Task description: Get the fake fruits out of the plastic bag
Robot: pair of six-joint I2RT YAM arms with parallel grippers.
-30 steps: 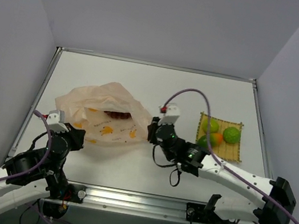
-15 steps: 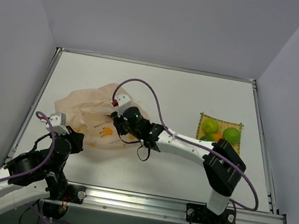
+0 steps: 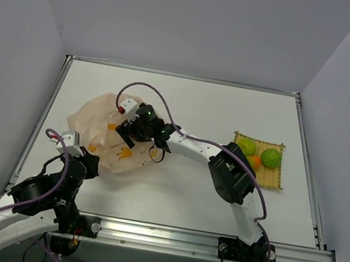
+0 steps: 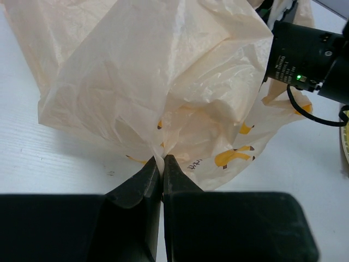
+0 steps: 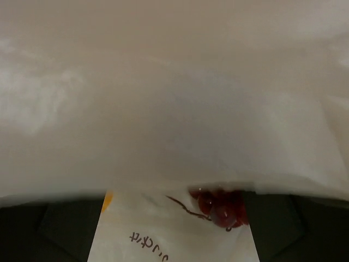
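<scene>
I will next move my right gripper deeper down into the bag and to the right in the wrist view, onto the grape bunch (image 5: 221,206), because the bunch is nearer one finger of the gripper.
The peach plastic bag (image 3: 97,132) with banana prints lies at the left. My left gripper (image 3: 86,160) is shut on a fold of its near edge; in the left wrist view the jaws (image 4: 162,159) pinch the bag's film (image 4: 163,82). My right gripper (image 3: 125,134) reaches into the bag's mouth, open. In the right wrist view its dark fingers (image 5: 54,229) stand far apart. The dark purple grape bunch (image 5: 221,206) lies between them, near the right finger, under bag film. Two lime-green fruits (image 3: 247,146) (image 3: 270,158) and the orange-green mango (image 3: 253,162) lie on the mat.
The yellow woven mat (image 3: 273,180) lies at the right of the table. The right arm (image 3: 192,149) stretches across the table's middle, its cable looping above the bag. Grey walls stand on three sides, and a metal rail (image 3: 163,234) runs along the near edge.
The right arm has swung left from beside the mat into the bag's mouth, and its jaws have opened wide. The left gripper has kept its hold on the bag.
</scene>
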